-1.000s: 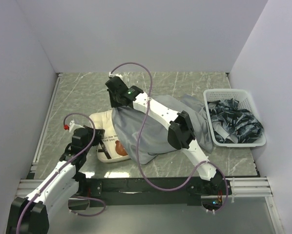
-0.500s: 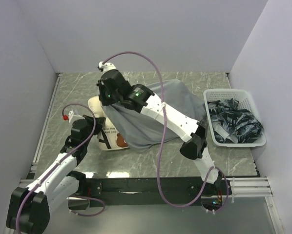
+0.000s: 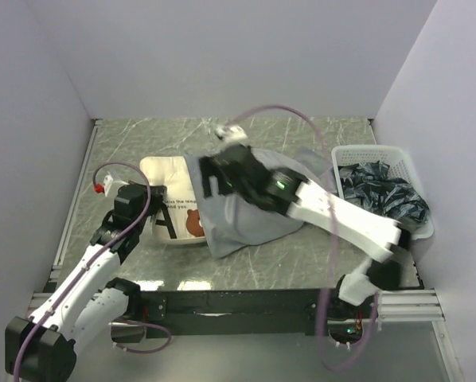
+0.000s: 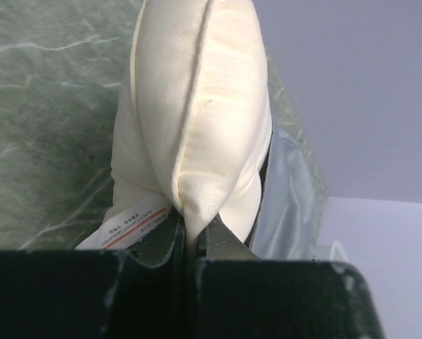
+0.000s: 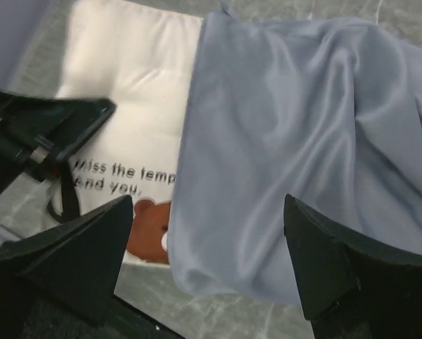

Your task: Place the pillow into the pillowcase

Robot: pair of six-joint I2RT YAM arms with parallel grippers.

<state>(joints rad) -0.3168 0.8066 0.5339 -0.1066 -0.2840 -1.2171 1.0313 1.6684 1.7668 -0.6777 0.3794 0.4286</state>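
Observation:
I should move my open right gripper down and back onto the near corner of the pillowcase's hem (image 3: 214, 250) (image 5: 185, 282), because the pillow's bear face still lies uncovered beside it.
The cream pillow (image 3: 168, 185) lies flat left of centre, its bear face and black lettering (image 5: 123, 173) showing. The grey pillowcase (image 3: 250, 215) covers the pillow's right part and spreads out to the right. My left gripper (image 3: 154, 208) is shut on the middle of the pillow's left edge. In the left wrist view the pillow (image 4: 197, 106) bulges out from between the closed jaws of that gripper (image 4: 190, 236), beside a white label (image 4: 126, 226). My right gripper (image 5: 207, 205) hovers open above the pillowcase (image 5: 288, 141), holding nothing. In the top view it (image 3: 214, 177) sits over the pillowcase's left edge.
A white basket (image 3: 371, 150) of dark packets stands at the right edge of the table. Pale walls close in the left, back and right sides. The right arm (image 3: 341, 219) stretches across the pillowcase's right half.
My right gripper has opened and let go of the pillowcase, then drawn back to the right. The pillowcase now lies slack over the pillow. The left gripper keeps its hold.

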